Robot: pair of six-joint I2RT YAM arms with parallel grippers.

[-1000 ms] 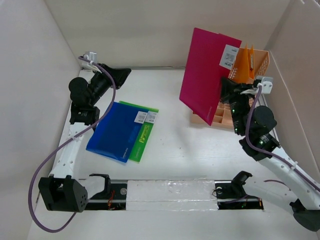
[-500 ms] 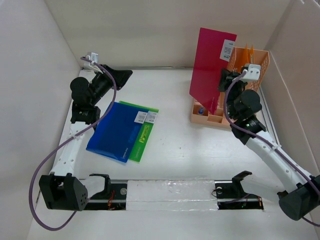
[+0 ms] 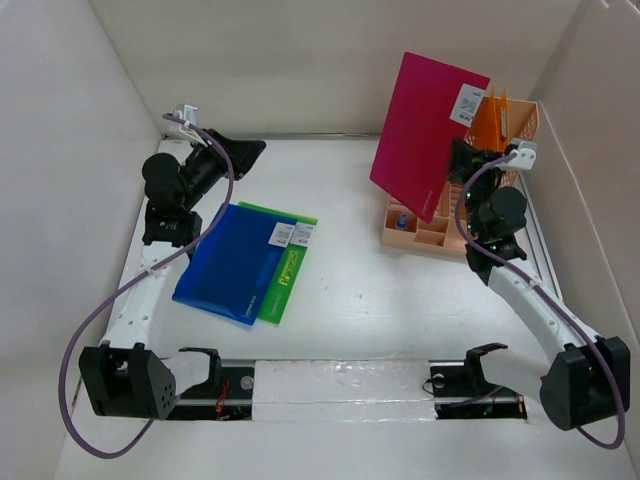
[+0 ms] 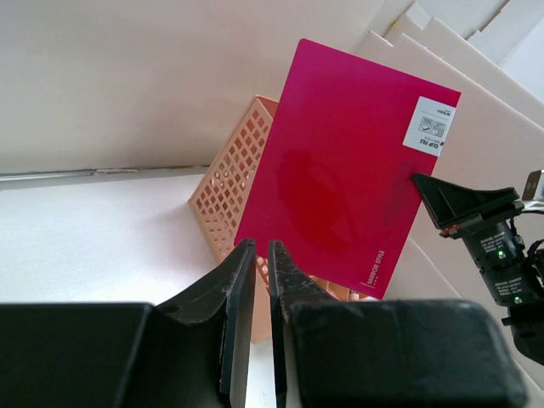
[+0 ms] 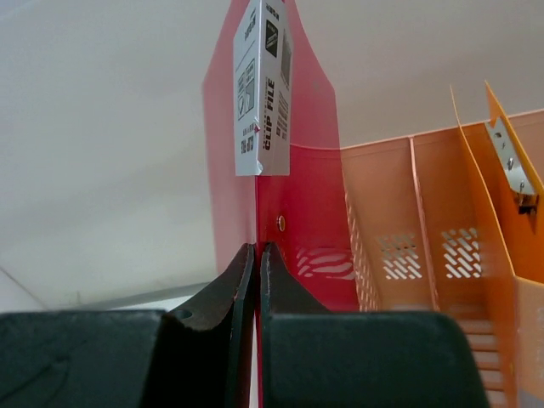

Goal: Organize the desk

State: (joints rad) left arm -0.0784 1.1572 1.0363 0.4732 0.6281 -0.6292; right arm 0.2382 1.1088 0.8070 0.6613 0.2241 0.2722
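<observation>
The magenta clip file hangs raised, away from the orange folder. My right gripper will next shift toward that folder and down, over the open slot beside it.
The white desk (image 3: 350,290) carries a blue folder (image 3: 232,262) lying on a green folder (image 3: 285,275) at the left. My right gripper (image 3: 462,165) is shut on the edge of a magenta clip file (image 3: 425,130) and holds it upright and tilted over the left slots of the peach-orange file rack (image 3: 440,230). In the right wrist view the jaws (image 5: 257,248) pinch the magenta file (image 5: 306,204) beside the rack (image 5: 425,221). My left gripper (image 3: 250,148) is shut and empty, raised at the back left; its wrist view (image 4: 261,246) faces the magenta file (image 4: 348,187).
An orange folder (image 3: 492,125) stands in a rear slot of the rack. White walls enclose the desk on three sides. A taped strip (image 3: 340,385) and both arm bases run along the near edge. The rack's small front compartments (image 3: 400,222) hold a small item.
My right arm has carried the magenta file down and back over the rack, and it now leans further right. The left arm and the flat folders have not moved.
</observation>
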